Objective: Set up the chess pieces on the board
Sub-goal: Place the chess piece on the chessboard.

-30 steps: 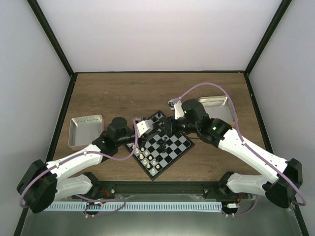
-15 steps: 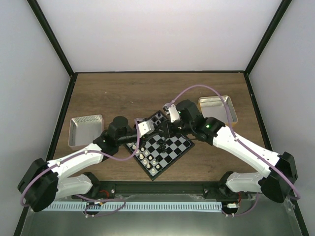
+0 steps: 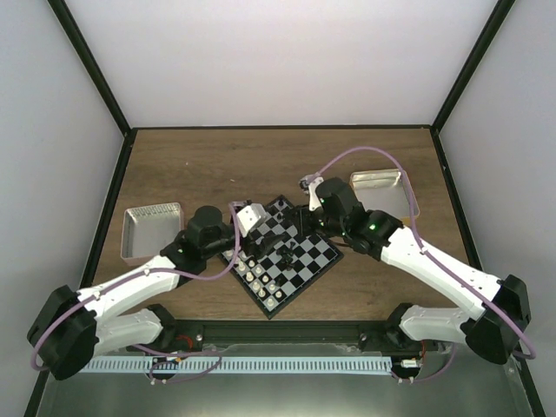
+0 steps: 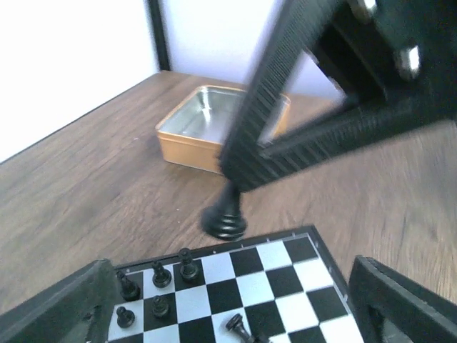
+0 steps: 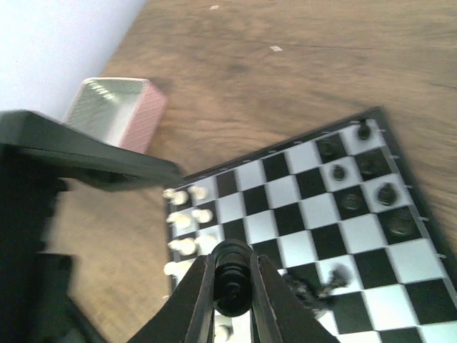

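The row along the board's far edge stops after its last black piece, so I'll lower my right gripper, tipping downward, onto the empty white square (image 5: pixel 416 259) beside it.
The board (image 3: pixel 306 259) lies turned like a diamond between my arms. White chess pieces (image 3: pixel 259 276) stand along its near-left side, black ones (image 4: pixel 158 274) along its far side. Some black pieces (image 5: pixel 318 287) lie toppled near the middle. My right gripper (image 5: pixel 233 289) is shut on a black piece (image 5: pixel 233 280), which hangs over the board in the right wrist view. In the left wrist view that piece (image 4: pixel 226 214) hangs just past the board's far rim. My left gripper (image 4: pixel 235 314) is open over the board with nothing between its fingers (image 4: pixel 66 309).
A metal tray with a tan rim (image 3: pixel 382 186) sits at the back right, and also shows behind the held piece in the left wrist view (image 4: pixel 187 140). A pink-rimmed tray (image 3: pixel 152 230) sits to the left. The two grippers are close together over the board.
My left gripper has gone from shut to open. My right gripper has shut on a black piece and drawn back slightly to the right with it.
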Robot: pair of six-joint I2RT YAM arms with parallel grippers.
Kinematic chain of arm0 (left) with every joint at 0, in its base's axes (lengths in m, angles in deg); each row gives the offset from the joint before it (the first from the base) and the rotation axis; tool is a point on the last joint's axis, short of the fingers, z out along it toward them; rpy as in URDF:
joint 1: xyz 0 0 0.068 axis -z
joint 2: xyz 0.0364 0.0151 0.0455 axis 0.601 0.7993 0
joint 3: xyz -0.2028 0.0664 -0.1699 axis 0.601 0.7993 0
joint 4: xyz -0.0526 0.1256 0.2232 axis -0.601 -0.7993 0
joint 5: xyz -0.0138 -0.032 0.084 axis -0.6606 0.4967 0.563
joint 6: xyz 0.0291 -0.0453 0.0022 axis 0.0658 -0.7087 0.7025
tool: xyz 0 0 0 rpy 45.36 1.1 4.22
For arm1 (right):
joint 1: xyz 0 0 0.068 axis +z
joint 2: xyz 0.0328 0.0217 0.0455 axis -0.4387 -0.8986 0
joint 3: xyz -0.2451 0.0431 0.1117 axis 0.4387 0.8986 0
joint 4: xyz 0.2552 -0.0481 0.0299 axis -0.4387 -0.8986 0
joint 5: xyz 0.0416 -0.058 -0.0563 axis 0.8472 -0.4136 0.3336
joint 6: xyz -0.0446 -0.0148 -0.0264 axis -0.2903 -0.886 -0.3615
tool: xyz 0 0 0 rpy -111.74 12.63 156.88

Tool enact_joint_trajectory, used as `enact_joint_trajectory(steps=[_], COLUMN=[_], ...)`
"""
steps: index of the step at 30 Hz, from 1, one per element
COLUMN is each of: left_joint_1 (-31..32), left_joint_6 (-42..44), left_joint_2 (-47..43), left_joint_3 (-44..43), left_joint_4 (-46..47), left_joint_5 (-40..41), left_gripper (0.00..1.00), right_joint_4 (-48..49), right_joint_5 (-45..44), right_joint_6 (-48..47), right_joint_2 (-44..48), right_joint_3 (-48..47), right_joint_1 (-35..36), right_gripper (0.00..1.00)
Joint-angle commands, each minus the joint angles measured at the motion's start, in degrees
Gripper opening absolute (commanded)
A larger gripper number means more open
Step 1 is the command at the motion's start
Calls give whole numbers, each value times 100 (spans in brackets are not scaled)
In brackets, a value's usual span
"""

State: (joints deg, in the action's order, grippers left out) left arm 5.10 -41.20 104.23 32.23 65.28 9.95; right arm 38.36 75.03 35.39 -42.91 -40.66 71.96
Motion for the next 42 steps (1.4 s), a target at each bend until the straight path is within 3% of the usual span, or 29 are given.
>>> enact_joint_trajectory(steps=[1, 5, 9, 19, 28, 42], left_joint_1=[5, -20, -66, -83, -88, -90], left_joint_6=[-978, -2074, -2943, -3168, -2912, -2844], left_joint_2=[-448, -862, -1218, -2525, -2483, -2308], left_joint_3=[148, 33, -67, 615, 698, 707], left_joint_4=[208, -540, -1393, -1371, -1279, -1217], left_joint_5=[1273, 3015, 3787, 4420, 4093, 4055], left_gripper=[97, 100, 100, 100, 100, 100], right_joint_4=[-189, -278, -159, 259, 231, 337], right_joint_5=[-1512, -1944, -2009, -1822, -2018, -2051], right_joint_6=[139, 217, 280, 320, 318, 163], right_joint_2=[19, -203, -448, -1577, -2221, -2496], right_joint_3=[248, 465, 660, 741, 531, 448], right_joint_1=[-14, -31, -105, -371, -449, -480], right_gripper=[7, 7, 7, 7, 7, 12])
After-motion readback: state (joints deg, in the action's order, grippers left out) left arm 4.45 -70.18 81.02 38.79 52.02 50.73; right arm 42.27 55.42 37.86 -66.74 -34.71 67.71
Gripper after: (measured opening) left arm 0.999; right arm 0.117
